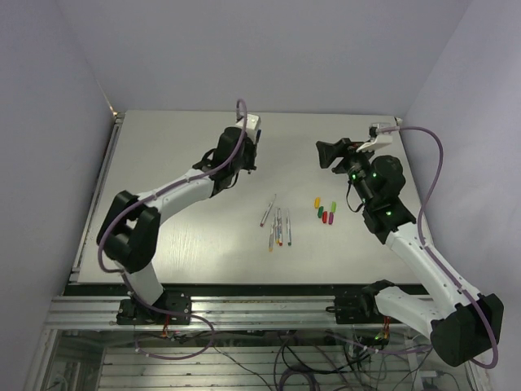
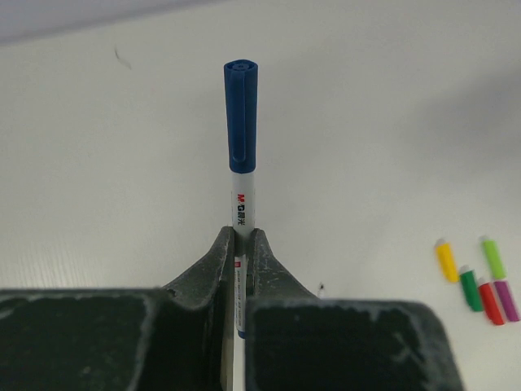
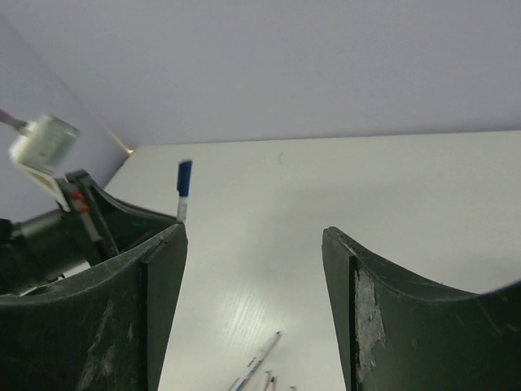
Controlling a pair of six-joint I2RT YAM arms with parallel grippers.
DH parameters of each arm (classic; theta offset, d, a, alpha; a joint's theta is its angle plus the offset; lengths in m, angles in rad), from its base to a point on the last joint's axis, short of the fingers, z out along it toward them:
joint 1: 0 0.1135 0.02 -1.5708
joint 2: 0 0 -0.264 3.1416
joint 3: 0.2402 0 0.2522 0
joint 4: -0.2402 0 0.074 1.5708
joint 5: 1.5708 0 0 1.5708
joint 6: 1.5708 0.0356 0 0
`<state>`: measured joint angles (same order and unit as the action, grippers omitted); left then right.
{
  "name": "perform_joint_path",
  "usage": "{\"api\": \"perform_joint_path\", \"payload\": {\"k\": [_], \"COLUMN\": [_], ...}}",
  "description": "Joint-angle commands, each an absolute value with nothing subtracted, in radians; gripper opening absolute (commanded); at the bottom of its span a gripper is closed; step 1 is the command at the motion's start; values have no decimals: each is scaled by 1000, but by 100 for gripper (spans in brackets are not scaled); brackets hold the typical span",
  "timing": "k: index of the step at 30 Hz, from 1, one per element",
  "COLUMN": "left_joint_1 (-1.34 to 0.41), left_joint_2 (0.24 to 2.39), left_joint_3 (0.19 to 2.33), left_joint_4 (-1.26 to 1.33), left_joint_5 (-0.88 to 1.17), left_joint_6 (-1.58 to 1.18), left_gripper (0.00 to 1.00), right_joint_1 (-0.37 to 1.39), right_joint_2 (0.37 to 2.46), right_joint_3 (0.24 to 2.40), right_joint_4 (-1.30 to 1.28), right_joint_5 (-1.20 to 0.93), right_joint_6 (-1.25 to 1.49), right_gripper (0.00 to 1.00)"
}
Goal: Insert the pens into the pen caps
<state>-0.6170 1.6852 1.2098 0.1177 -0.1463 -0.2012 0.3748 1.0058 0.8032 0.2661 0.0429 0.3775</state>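
Note:
Next, the left gripper tilts down toward the table beside the slanted pen, since the blue cap (image 2: 241,114) already sits on the white pen.
My left gripper (image 2: 242,235) is shut on a white pen (image 2: 243,204) whose tip carries a blue cap (image 2: 241,114); the pen points away from the wrist above the table. In the top view this gripper (image 1: 247,155) is at the back middle. My right gripper (image 3: 254,232) is open wide and empty, held above the table (image 1: 326,153), facing the left gripper; the blue-capped pen (image 3: 184,183) shows past its left finger. Several uncapped pens (image 1: 278,226) lie mid-table. Yellow (image 2: 446,261), green (image 2: 470,289), lime (image 2: 492,257), red (image 2: 490,301) and magenta (image 2: 506,300) caps lie together.
The cap cluster (image 1: 324,212) lies just right of the loose pens, below my right gripper. One pen (image 1: 268,210) lies slanted at the left of the group and also shows in the right wrist view (image 3: 259,362). The table (image 1: 179,244) ends at walls at the back and sides.

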Motion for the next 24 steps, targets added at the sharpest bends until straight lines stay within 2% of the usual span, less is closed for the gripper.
{"api": "perform_joint_path", "payload": {"k": [1,11,21,24], "left_joint_1": [-604,-545,-534,-532], "left_joint_2": [1784,1924,2024,2041], "left_joint_3": [1298,1336,1392,1398], "left_joint_4": [-53,-96,-148,-155], "left_joint_5": [-142,-156,-203,-212], "left_joint_6": [-240,-355,-399,-408], "left_gripper": [7,7,7,12], "right_joint_1": [375,375,374,374], "right_joint_2": [986,944,939,941], "right_joint_3": [845,824,798,791], "right_joint_4": [152,140,121,116], "right_joint_5": [146,251,263,252], "right_joint_6": [305,278,297,300], "right_gripper": [66,67,69,69]}}
